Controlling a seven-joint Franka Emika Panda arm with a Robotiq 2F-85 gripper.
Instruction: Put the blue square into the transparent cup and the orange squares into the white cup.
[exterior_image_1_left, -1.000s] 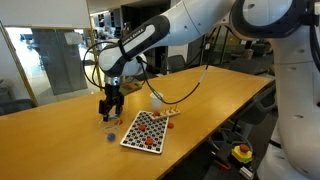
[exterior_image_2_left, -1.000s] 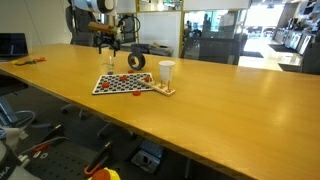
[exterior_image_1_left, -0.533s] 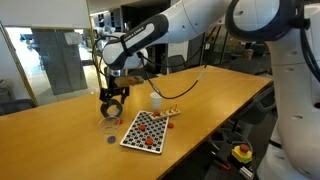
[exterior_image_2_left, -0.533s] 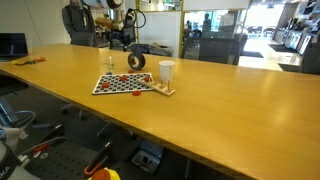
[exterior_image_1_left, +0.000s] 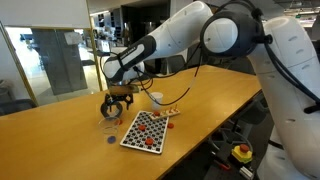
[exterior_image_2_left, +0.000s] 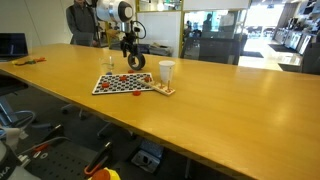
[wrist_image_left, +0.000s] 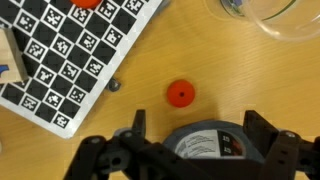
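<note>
The orange piece (wrist_image_left: 180, 93) lies below my gripper on bare wood beside the black tape roll (wrist_image_left: 210, 148), so next I need to shift off the roll, turn and lower around that piece.
My gripper (wrist_image_left: 200, 128) stands open, its fingers either side of a black tape roll (wrist_image_left: 210, 148) below it. In both exterior views it (exterior_image_1_left: 118, 101) (exterior_image_2_left: 130, 48) hangs just past the transparent cup (exterior_image_1_left: 108, 126) (exterior_image_2_left: 107, 60) (wrist_image_left: 265, 15). A small blue disc (exterior_image_1_left: 112, 139) lies in that cup. Orange discs (exterior_image_1_left: 150, 140) (exterior_image_2_left: 120, 81) lie on the checkered board (exterior_image_1_left: 140, 125) (wrist_image_left: 70, 55). Two orange pieces lie on bare wood. The white cup (exterior_image_1_left: 156, 99) (exterior_image_2_left: 166, 71) stands beyond the board.
The wooden table (exterior_image_1_left: 210, 95) runs long, with its edge close to the board's near side. A small wooden block (exterior_image_1_left: 170, 112) (exterior_image_2_left: 163, 90) with orange bits sits between the board and the white cup. Chairs stand behind the table.
The gripper has moved off from above the transparent cup to over the tape roll, and its jaws have opened wider. The cups and the board have not moved.
</note>
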